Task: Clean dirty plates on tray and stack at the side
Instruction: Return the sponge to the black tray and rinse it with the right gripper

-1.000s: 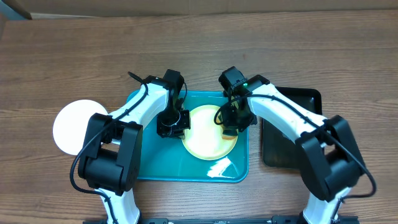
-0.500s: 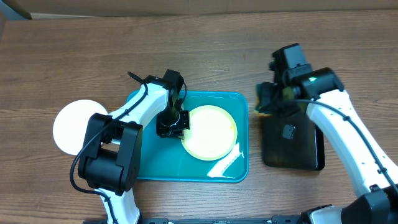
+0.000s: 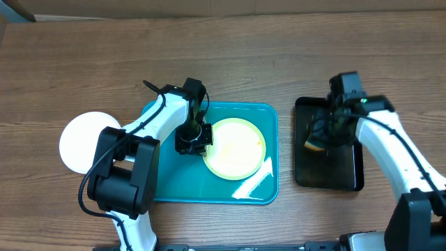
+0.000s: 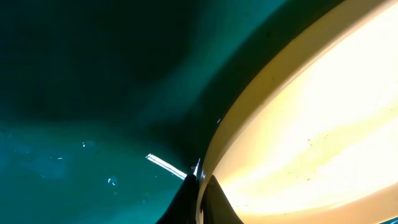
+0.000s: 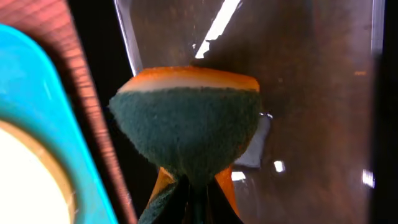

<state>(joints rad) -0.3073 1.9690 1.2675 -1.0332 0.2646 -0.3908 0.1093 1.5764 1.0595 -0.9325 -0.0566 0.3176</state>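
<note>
I should lower the orange and green sponge (image 3: 315, 144) with my right gripper onto the bottom of the black tray, by its side facing the teal-blue tray, and release it, since it hangs above.
A pale yellow plate (image 3: 235, 148) lies on the teal-blue tray (image 3: 167, 185). My left gripper (image 3: 193, 139) is shut on the plate's left rim; the left wrist view shows the fingers (image 4: 202, 199) pinching the pale rim (image 4: 249, 112) over the tray (image 4: 81, 93). A white plate (image 3: 80, 141) sits on the table left of the tray. My right gripper (image 3: 327, 132) is shut on an orange and green sponge (image 3: 315, 144) over the black tray (image 3: 341, 174). The right wrist view shows the sponge (image 5: 186, 124) squeezed between the fingers (image 5: 193, 199). A third plate is not visible.
The narrow black tray (image 5: 311, 93) lies right of the teal-blue tray, whose edge (image 5: 56, 112) shows in the right wrist view. Wooden table (image 3: 293, 63) surrounds both trays.
My right gripper has moved with the sponge from the pale yellow plate rightward and now hangs over the black tray. The left gripper has kept its hold on the plate's rim.
</note>
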